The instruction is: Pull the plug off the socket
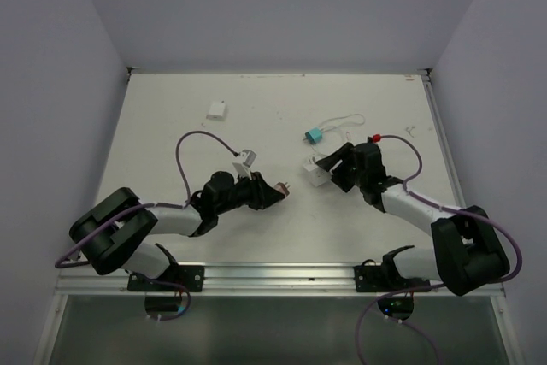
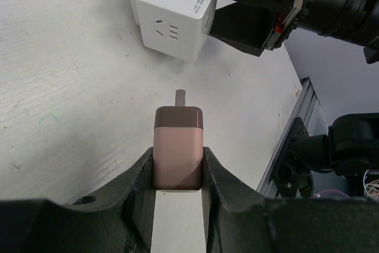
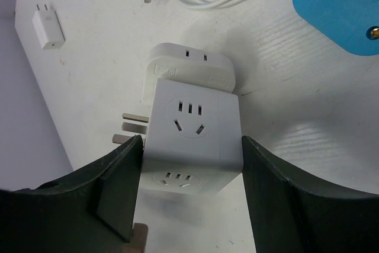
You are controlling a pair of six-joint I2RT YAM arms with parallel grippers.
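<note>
The plug is out, so I will next move my left gripper outward and to the left in the overhead view, away from the socket onto bare table.
The socket (image 3: 192,134) is a white cube adapter with slot marks on its faces, held above the table between the fingers of my right gripper (image 3: 192,158), which is shut on its two sides. It also shows in the top view (image 1: 314,175) and the left wrist view (image 2: 172,25). The plug (image 2: 177,152) is a rose-pink block with one metal prong showing. My left gripper (image 2: 177,164) is shut on it. The plug is out of the socket, a short gap away, with its prong pointing at it. In the top view the plug (image 1: 280,190) sits left of the socket.
A flatter white block (image 3: 189,66) lies right behind the socket. A teal plug (image 1: 314,137) with a white cable (image 1: 342,121) lies further back. A small white charger (image 1: 217,109) lies at the back left. A small red piece (image 1: 374,139) is by the right arm.
</note>
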